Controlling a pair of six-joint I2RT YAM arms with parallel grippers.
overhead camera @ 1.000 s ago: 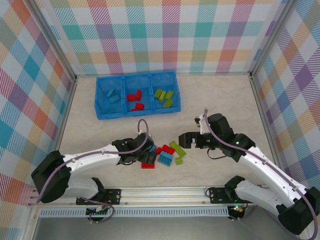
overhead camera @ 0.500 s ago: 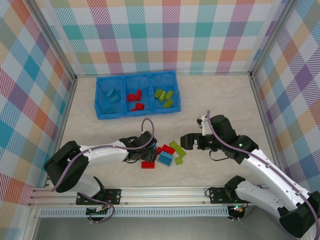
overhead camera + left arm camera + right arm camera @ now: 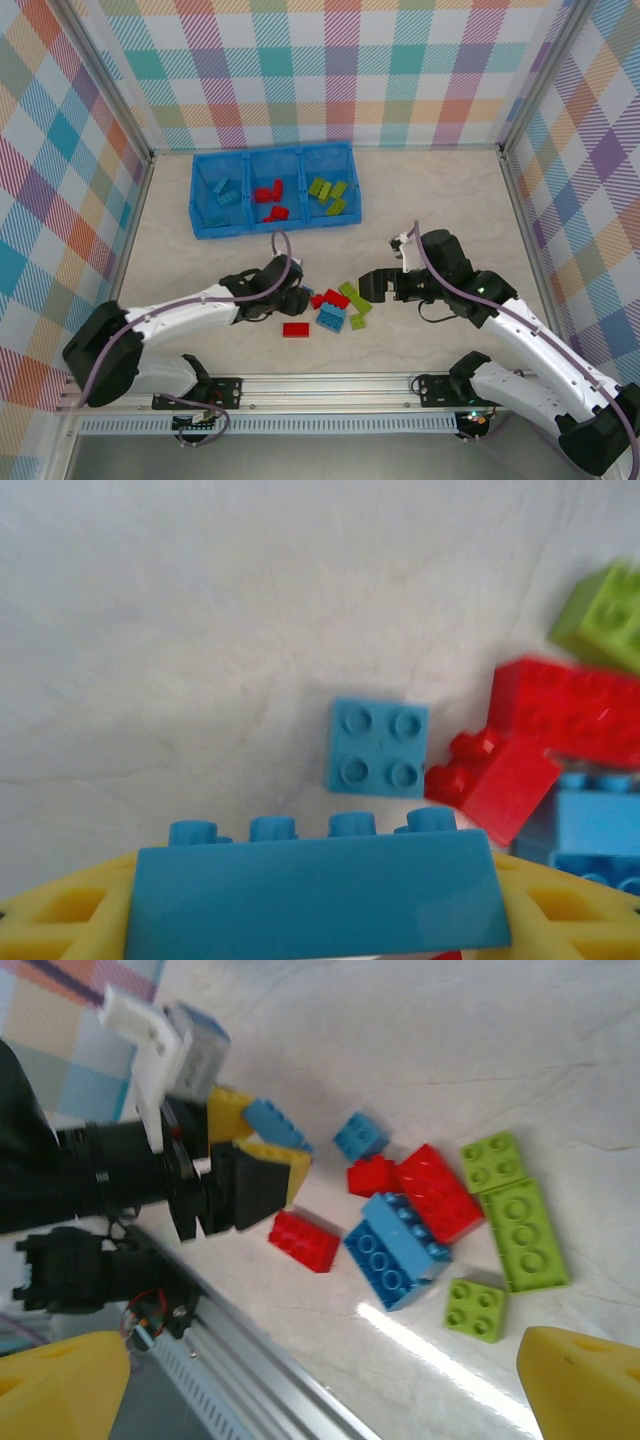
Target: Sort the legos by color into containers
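The long light-blue brick goes outward from the pile in my left gripper next, over the tray's end section (image 3: pixel 222 198). It then comes free there, because that section already holds blue bricks.
My left gripper (image 3: pixel 296 299) is shut on a long light-blue brick (image 3: pixel 315 895), held flat between its yellow fingers (image 3: pixel 60 915) just left of the pile. Below it on the table lie a small blue square brick (image 3: pixel 378 747) and red bricks (image 3: pixel 520 750). The loose pile (image 3: pixel 335 308) mixes red, blue and lime-green legos; a red brick (image 3: pixel 296 329) lies apart at its near left. My right gripper (image 3: pixel 375 285) stands open at the pile's right edge, its fingertips (image 3: pixel 585 1380) wide apart over a blue brick (image 3: pixel 400 1250) and green ones (image 3: pixel 523 1235).
The blue tray (image 3: pixel 352 190) sits at the back. Its left compartment holds blue bricks (image 3: pixel 222 193), the middle red (image 3: pixel 268 197), the right green (image 3: pixel 328 193). A metal rail (image 3: pixel 320 385) runs along the near edge; checked walls enclose the table.
My left gripper has drawn back and up from the pile with the long blue brick in it. My right gripper has shifted slightly toward the near edge.
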